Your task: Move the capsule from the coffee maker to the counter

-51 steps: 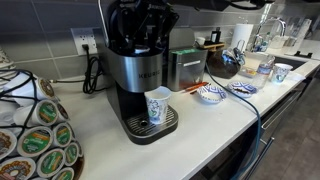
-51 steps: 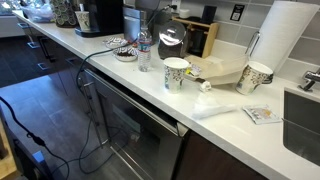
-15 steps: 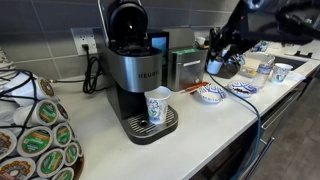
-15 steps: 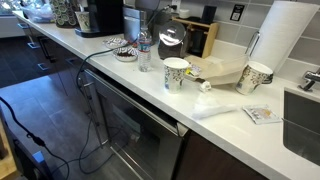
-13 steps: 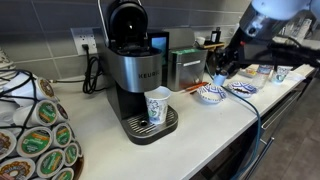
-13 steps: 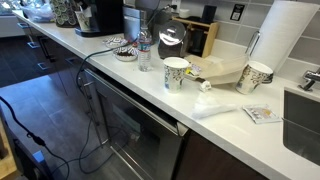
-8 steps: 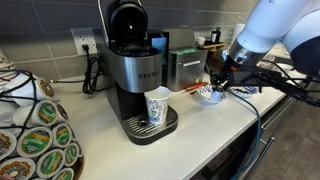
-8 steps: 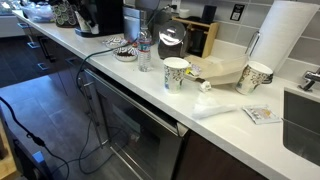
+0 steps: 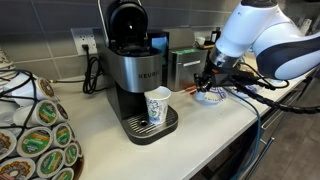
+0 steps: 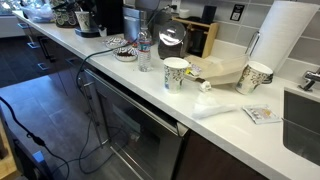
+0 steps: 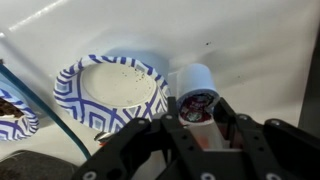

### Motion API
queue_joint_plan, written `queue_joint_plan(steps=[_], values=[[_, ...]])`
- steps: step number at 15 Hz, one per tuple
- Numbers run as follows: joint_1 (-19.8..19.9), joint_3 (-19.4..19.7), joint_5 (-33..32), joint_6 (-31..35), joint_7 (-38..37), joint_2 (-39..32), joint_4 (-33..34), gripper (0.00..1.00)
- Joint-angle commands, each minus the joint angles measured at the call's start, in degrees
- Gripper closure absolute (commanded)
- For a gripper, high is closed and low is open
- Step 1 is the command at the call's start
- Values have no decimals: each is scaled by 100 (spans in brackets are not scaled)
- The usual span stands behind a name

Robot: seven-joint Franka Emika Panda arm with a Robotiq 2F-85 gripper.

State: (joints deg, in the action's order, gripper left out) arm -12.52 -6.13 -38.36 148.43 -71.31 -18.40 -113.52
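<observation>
My gripper lowers the capsule onto the counter between paper bowl and coffee maker [image 9: 135, 70] and releases it next.
My gripper [image 11: 197, 108] is shut on the capsule [image 11: 196, 92], a small white pod with a dark printed lid, and holds it just above the white counter [image 11: 250, 50]. In an exterior view the gripper [image 9: 206, 84] hangs low over the counter to the right of the black and silver coffee maker [image 9: 135, 70], whose lid stands open. A patterned paper cup [image 9: 158, 106] stands on the maker's drip tray. In the far exterior view the coffee maker [image 10: 108, 17] is small and the capsule cannot be made out.
A blue-patterned paper bowl [image 11: 112, 92] lies right beside the capsule; it also shows in an exterior view [image 9: 209, 95]. A silver box [image 9: 186, 67] stands behind. A rack of pods [image 9: 35, 130] fills the near corner. Cups and a paper towel roll [image 10: 281, 45] stand along the counter.
The arm has come down toward the counter beside the blue bowl, carrying the capsule lower.
</observation>
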Motion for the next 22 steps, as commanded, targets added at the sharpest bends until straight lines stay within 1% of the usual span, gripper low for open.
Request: queue_joint_plan(steps=[1,5,6,7,8,9,10,11,12,13,14,16,19,20,22], values=[[-90,26,614,-38,851,-547,548,84],[-268,134,1243,-168,1594,-849,856,84],[-311,164,1359,-193,1721,-879,894,34],[-393,192,1429,-288,1822,-788,890,33],[-474,232,1479,-389,1871,-714,884,26],[-571,182,1551,-730,2004,-371,736,19],[-595,110,1658,-908,2143,-215,694,12],[-616,-43,1832,-1113,2348,100,543,4],[-616,-215,2061,-1331,2668,347,477,1],[-607,-359,2261,-1603,3022,618,346,0],[-566,-538,2559,-1694,3438,885,226,0],[-542,-744,2938,-1750,4127,1547,-211,0],[-540,-881,3153,-1119,4903,2614,-1123,0],[-532,-898,2907,-1534,4411,1821,-257,0],[-476,-986,2995,-1377,4669,2362,-711,0]])
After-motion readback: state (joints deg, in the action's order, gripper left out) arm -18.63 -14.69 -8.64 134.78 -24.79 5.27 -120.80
